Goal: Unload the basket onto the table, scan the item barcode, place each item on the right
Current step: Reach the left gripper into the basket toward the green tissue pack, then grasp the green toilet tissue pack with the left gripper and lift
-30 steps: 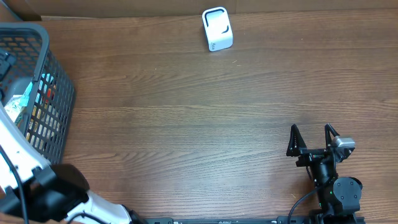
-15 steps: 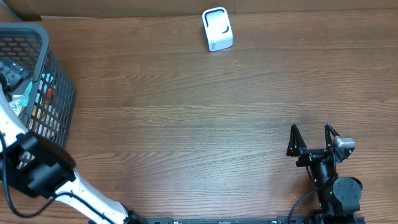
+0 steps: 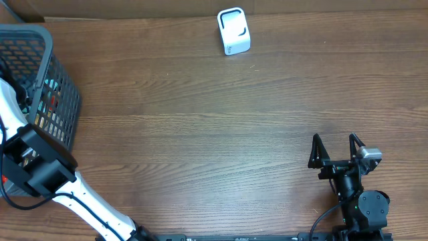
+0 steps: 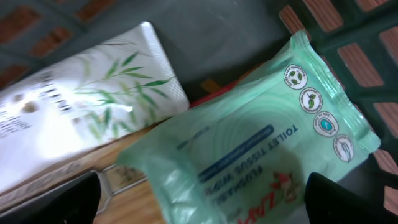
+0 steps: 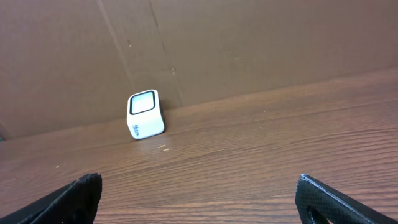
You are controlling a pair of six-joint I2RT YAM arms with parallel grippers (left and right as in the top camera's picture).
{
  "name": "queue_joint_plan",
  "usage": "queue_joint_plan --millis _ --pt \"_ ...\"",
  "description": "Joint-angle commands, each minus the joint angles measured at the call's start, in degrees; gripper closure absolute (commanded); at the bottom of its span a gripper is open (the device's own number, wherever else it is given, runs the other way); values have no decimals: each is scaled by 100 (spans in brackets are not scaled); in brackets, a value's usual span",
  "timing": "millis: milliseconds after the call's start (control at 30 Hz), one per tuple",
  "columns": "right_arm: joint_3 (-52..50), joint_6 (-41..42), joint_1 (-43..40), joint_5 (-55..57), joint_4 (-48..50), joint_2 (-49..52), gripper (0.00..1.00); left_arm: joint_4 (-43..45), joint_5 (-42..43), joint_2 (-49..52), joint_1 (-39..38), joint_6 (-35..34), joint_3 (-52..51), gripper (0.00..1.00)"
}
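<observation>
The left gripper moves down slightly next and closes on the pack's end away from the round symbols, since the pack lies below the fingers.
My left gripper [image 4: 202, 202] is down inside the black mesh basket [image 3: 61, 75], open. Its dark fingertips [image 4: 50, 199] stand on either side of a pale green pack of flushable wipes [image 4: 261, 137]; whether they touch it I cannot tell. A white tube printed with bamboo leaves [image 4: 81, 106] lies beside the pack. The white barcode scanner [image 3: 233, 31] stands at the table's far edge, and in the right wrist view the scanner [image 5: 145, 115] sits against the cardboard wall. My right gripper [image 3: 336, 150] rests open at the near right, nothing between its fingers.
The left arm [image 3: 33, 161] reaches over the basket's near rim at the far left. Other packaged goods show through the basket's mesh [image 3: 47, 100]. A cardboard wall [image 5: 249, 43] runs behind the scanner. Bare wooden tabletop [image 3: 214, 134] lies between basket and right arm.
The left arm has swung forward and dropped deeper into the basket. The right arm has not moved.
</observation>
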Motion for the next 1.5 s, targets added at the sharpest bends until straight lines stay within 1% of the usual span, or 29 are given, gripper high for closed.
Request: queue_joint_plan --millis 0,233,300,367,433,467,533,567,667,700,800,1000,1133,1333,1433,1467 --pt "-61 2 33 11 35 -63 0 107 201 188 -48 188 44 4" --pt "-61 2 33 11 37 -63 0 221 223 446 -48 232 39 4" --pt "-61 2 33 11 37 -63 0 210 225 531 -48 229 39 7" --pt "-61 2 33 11 35 -63 0 201 229 557 -48 227 39 12" --pt "-61 4 33 11 37 -63 0 208 232 551 -48 227 39 23" --pt "-61 2 33 11 35 -63 0 203 247 549 -48 225 50 31" --pt "-61 2 33 11 35 -63 0 153 330 549 -48 225 94 54" --pt "-61 4 33 11 35 -63 0 140 352 549 -48 201 103 69" --pt "-61 2 33 11 37 -63 0 20 352 531 -48 181 190 92" --pt "-61 2 33 11 37 -63 0 -35 352 518 -48 181 240 96" --pt "-61 2 33 11 37 -63 0 -214 354 426 -35 -9 459 96" --pt "-61 2 33 11 35 -63 0 -662 354 11 -35 -667 1137 96" --pt "-61 2 33 11 37 -63 0 -933 352 -507 -35 -1005 1451 96" --pt "-61 2 33 11 37 -63 0 -1303 348 -1545 -28 -1397 1464 96" --pt "-61 4 33 11 37 -63 0 -1569 461 -2002 -46 -1539 1464 96" --pt "-61 2 33 11 37 -63 0 -1659 629 -2199 -63 -1539 1464 96"
